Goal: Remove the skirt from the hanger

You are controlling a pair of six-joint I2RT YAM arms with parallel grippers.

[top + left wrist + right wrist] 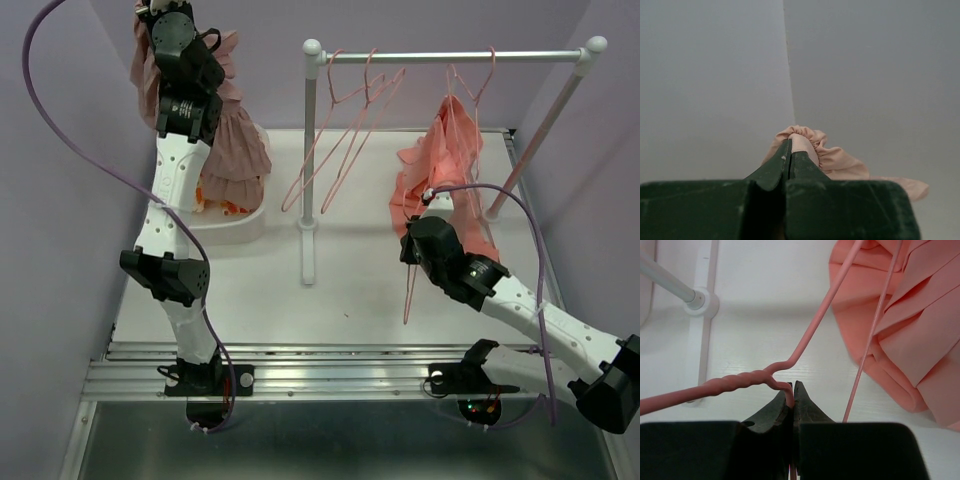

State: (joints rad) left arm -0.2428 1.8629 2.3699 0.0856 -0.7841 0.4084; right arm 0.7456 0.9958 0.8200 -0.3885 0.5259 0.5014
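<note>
The skirt already hangs free of the hanger, so the robot's left gripper will tilt downward and lower next, until the gathered waistband is inside the white basket (pixel 235 229).
A dusty-pink ruffled skirt (pixel 240 150) hangs from my left gripper (pixel 158 10), raised high at the back left. In the left wrist view the left gripper (pixel 790 145) is shut on the skirt's gathered waistband (pixel 840 160). My right gripper (pixel 408 247) is low at the centre right, shut on a pink wire hanger (pixel 408 295). In the right wrist view the jaws (pixel 792 388) pinch the hanger (pixel 815 325) just below its twisted neck. No cloth shows on this hanger.
A white basket (pixel 235 222) stands under the held skirt. A clothes rack has a rail (pixel 450 57) and a post (pixel 308 170); its foot shows in the right wrist view (pixel 702 300). Two empty pink hangers (pixel 345 140) and a coral pleated skirt (pixel 450 150) hang on it; the coral skirt also fills the right wrist view's right side (pixel 910 340).
</note>
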